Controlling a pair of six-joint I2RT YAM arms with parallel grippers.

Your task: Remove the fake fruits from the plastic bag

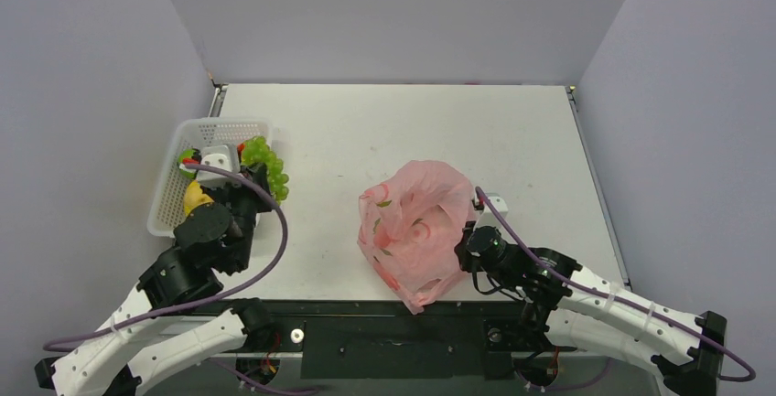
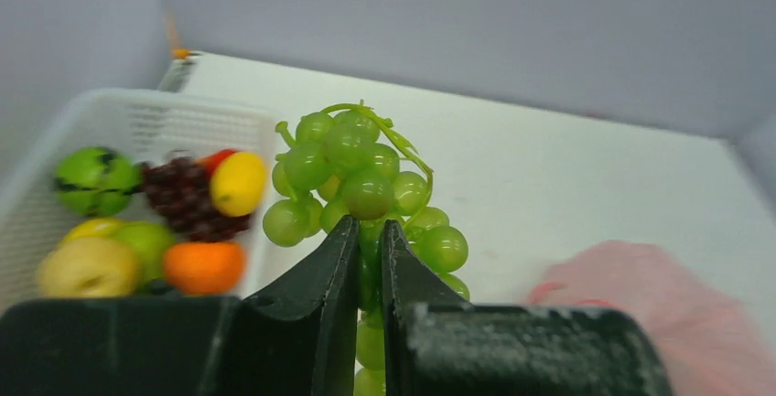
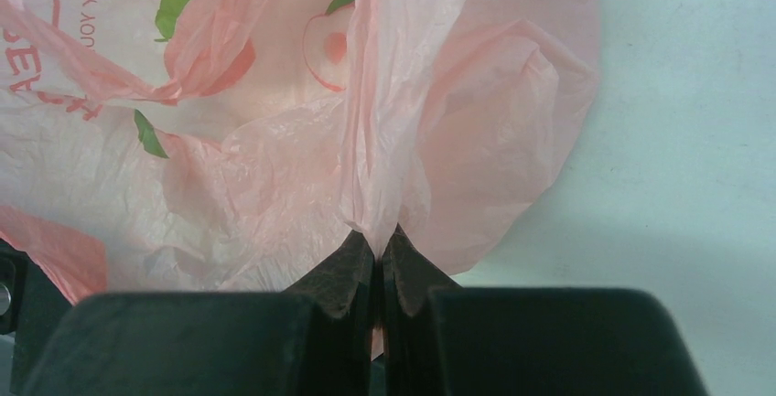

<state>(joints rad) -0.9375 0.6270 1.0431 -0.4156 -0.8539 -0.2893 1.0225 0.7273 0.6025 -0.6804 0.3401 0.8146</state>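
Observation:
The green grapes hang over the basket's rim, so next the robot's left gripper should swing to the left in the top view over the basket's fruits, tilting downward.
A bunch of green grapes [image 2: 361, 181] hangs pinched in my left gripper [image 2: 369, 228], which is shut on it just right of the white mesh basket [image 1: 212, 131]. From above the green grapes [image 1: 265, 165] sit over the basket's right rim. Inside the basket lie other fake fruits: dark grapes [image 2: 188, 199], a lemon [image 2: 238, 182], an orange [image 2: 203, 266], a lime [image 2: 93, 178] and a pale pear [image 2: 90, 268]. The pink plastic bag [image 1: 416, 227] stands crumpled at centre right. My right gripper [image 3: 379, 239] is shut on a fold of the plastic bag [image 3: 384, 112].
The table's near edge [image 1: 366, 303] runs just below the bag. Grey walls close in both sides and the back. A purple cable [image 1: 274, 240] loops off the left arm over the table beside the basket.

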